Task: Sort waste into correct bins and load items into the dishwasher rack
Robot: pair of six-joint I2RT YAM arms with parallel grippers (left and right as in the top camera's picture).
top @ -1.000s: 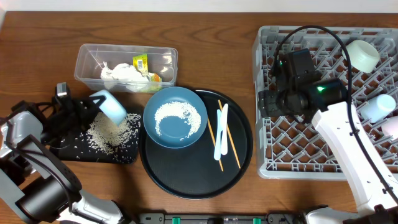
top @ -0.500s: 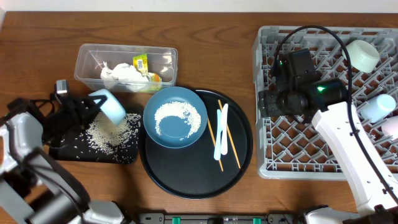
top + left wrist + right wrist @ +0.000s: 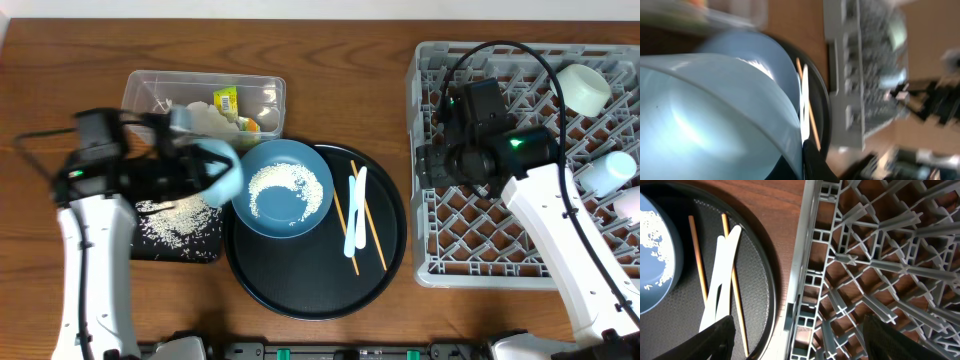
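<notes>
My left gripper carries the teal bowl back past the blue bowl next and lowers it onto the round tray's near part (image 3: 297, 275), beside the chopsticks.
My left gripper (image 3: 198, 166) is shut on the rim of the small teal bowl (image 3: 220, 170) and holds it tilted in the air. The bowl hangs between the shallow black tray (image 3: 205, 250) and the large blue bowl (image 3: 286, 190). The teal bowl fills the left wrist view (image 3: 715, 110), with one finger (image 3: 815, 162) against its rim. Loose rice (image 3: 180, 215) lies in the black tray, and more rice lies in the blue bowl. The clear tub (image 3: 140, 95) holds napkins (image 3: 195, 118) and the wrapper (image 3: 227, 100). My right gripper (image 3: 800, 340) is open over the left edge of the grey rack (image 3: 500, 240).
The white spoon (image 3: 354, 212) and chopsticks (image 3: 368, 222) lie on the round black tray (image 3: 310, 290); they also show in the right wrist view (image 3: 720, 280). White cups (image 3: 583, 88) rest along the rack's right side. Bare wood lies between the round tray and the rack.
My left arm has lifted the teal bowl off the black tray and swung it right towards the blue bowl. The rice stays in the tray. The right arm has not moved.
</notes>
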